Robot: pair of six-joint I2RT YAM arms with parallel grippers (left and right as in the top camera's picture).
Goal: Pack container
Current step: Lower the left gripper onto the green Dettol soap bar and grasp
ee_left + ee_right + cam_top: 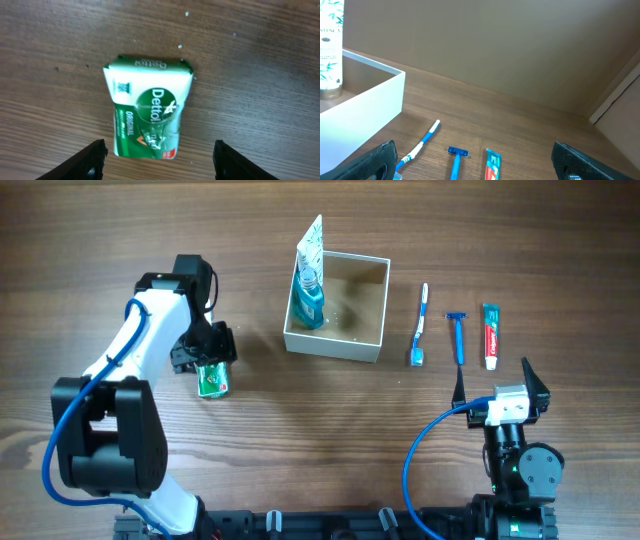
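Observation:
My left gripper is open, and the pack's width fits between my fingers. I will lower my left gripper onto the green Dettol soap pack (212, 381) (148, 114) to close across its long sides.
The container (371, 322), a square white box with a tan inside, stands at mid-table and holds a teal bottle (309, 298) and a white tube (312, 242) against its left wall; its white wall also shows in the right wrist view (365, 107). My left gripper (210, 372) is open just above a green Dettol soap pack (212, 381) lying on the table, the pack (148, 114) between and ahead of the fingers (159, 161). My right gripper (500, 378) is open and empty near the front, in front of the toiletries.
Right of the container lie a blue-white toothbrush (421, 326), a blue razor (458, 336) and a red-green toothpaste tube (490, 335). They also show in the right wrist view: toothbrush (420, 144), razor (456, 161), toothpaste (492, 165).

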